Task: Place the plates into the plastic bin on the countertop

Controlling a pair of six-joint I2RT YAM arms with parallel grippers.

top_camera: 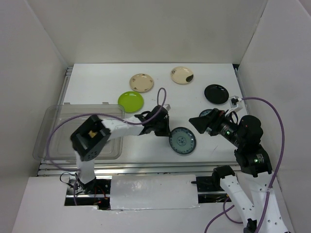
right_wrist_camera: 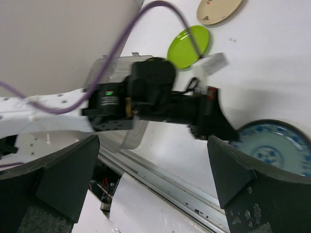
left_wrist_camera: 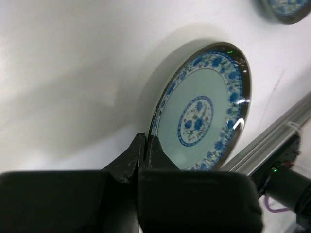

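Observation:
My left gripper holds the pinched plate and will carry it up and then to the left in the top view, over the clear plastic bin (top_camera: pixel 53 141). The bin has an open part of its bottom.
My left gripper (top_camera: pixel 163 128) is shut on the left rim of a blue-patterned plate (top_camera: pixel 182 141). In the left wrist view the two fingers (left_wrist_camera: pixel 146 145) pinch that plate (left_wrist_camera: pixel 201 111), which is tilted. A second blue plate shows at the corner of that view (left_wrist_camera: pixel 286 8) and is mostly hidden under my right arm (top_camera: pixel 208 113). My right gripper (top_camera: pixel 195 121) is open and empty, above the table to the right of the held plate (right_wrist_camera: pixel 272 145). A lime green plate (top_camera: pixel 130 101), two cream plates (top_camera: pixel 141 82) (top_camera: pixel 181 74) and a black plate (top_camera: pixel 216 93) lie on the white countertop (top_camera: pixel 97 87). The clear plastic bin (top_camera: pixel 53 141) stands at the left.
The metal rail (top_camera: pixel 146 167) runs along the near edge of the table, close to the held plate. White walls enclose the left, back and right sides. My left arm (right_wrist_camera: pixel 146 97) fills the middle of the right wrist view.

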